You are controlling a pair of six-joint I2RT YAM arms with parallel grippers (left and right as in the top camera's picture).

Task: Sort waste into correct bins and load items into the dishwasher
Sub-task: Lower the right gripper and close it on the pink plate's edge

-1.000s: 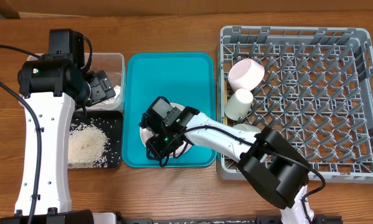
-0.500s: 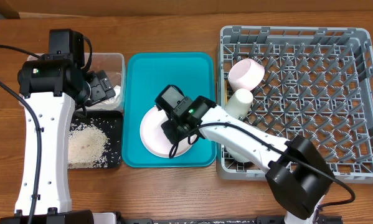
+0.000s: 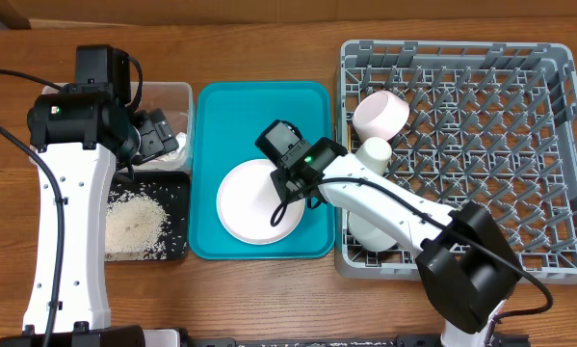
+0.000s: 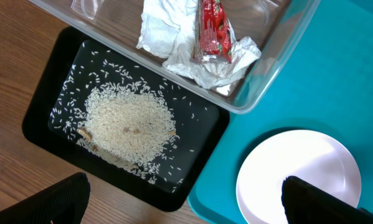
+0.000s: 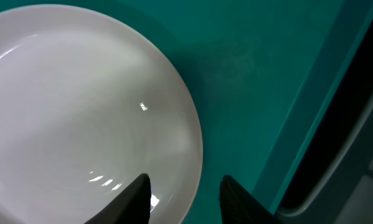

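The robot will next lower its right gripper over the plate's rim by the dish rack (image 5: 198, 177) toward the teal tray and close it.
A round pale plate (image 3: 249, 204) (image 5: 80, 112) lies flat on the teal tray (image 3: 259, 106). My right gripper (image 3: 298, 191) (image 5: 185, 186) hangs open over the plate's right rim, one finger above the plate and the other above the tray. In the clear tub (image 4: 270, 62) lie crumpled white tissue (image 4: 167, 31) and a red wrapper (image 4: 214, 28). White rice (image 4: 130, 124) (image 3: 134, 222) is piled in the black tray (image 4: 198, 149). My left gripper (image 3: 158, 135) (image 4: 186, 208) is wide open above the tub and holds nothing.
The grey dish rack (image 3: 452, 46) fills the right side. Along its left edge lie a pink cup (image 3: 380, 114), a white cup (image 3: 370, 159) and a white bowl (image 3: 370, 226). The tub and black tray stand left of the teal tray.
My right gripper has moved from the plate's lower left across to its right rim. The plate has hardly moved. The left arm has stayed still.
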